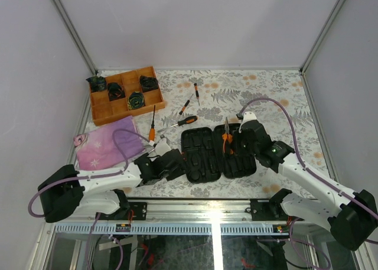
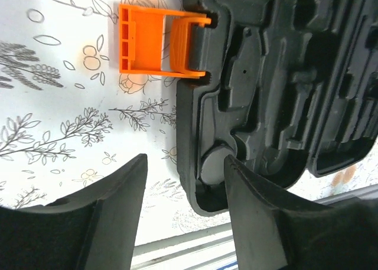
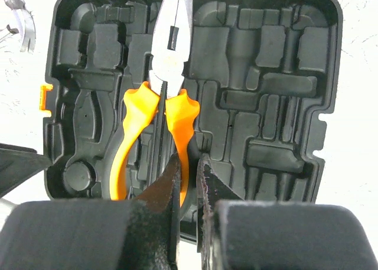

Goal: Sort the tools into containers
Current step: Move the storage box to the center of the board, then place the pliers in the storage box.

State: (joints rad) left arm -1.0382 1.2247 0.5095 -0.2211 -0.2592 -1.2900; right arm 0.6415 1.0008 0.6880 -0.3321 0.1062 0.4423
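Observation:
My right gripper is going to move past the hinge line and down to the slot by the orange tab and let go of the pliers there, because the slot's hollow matches their spread handles.
The black tool case lies open like a book at the table's near middle, its moulded slots bare. My right gripper is shut on one orange handle of the pliers, which hang over the case's hinge line with the steel nose pointing away. Seen from above, the pliers sit at the case's far right half, just ahead of the right gripper. My left gripper is open, its fingers astride the near left corner of the case, below the orange tab.
Two screwdrivers and two thin short drivers lie beyond the case. A steel hammer head shows left of it. The wooden divided tray stands at back left, a pink cloth in front of it.

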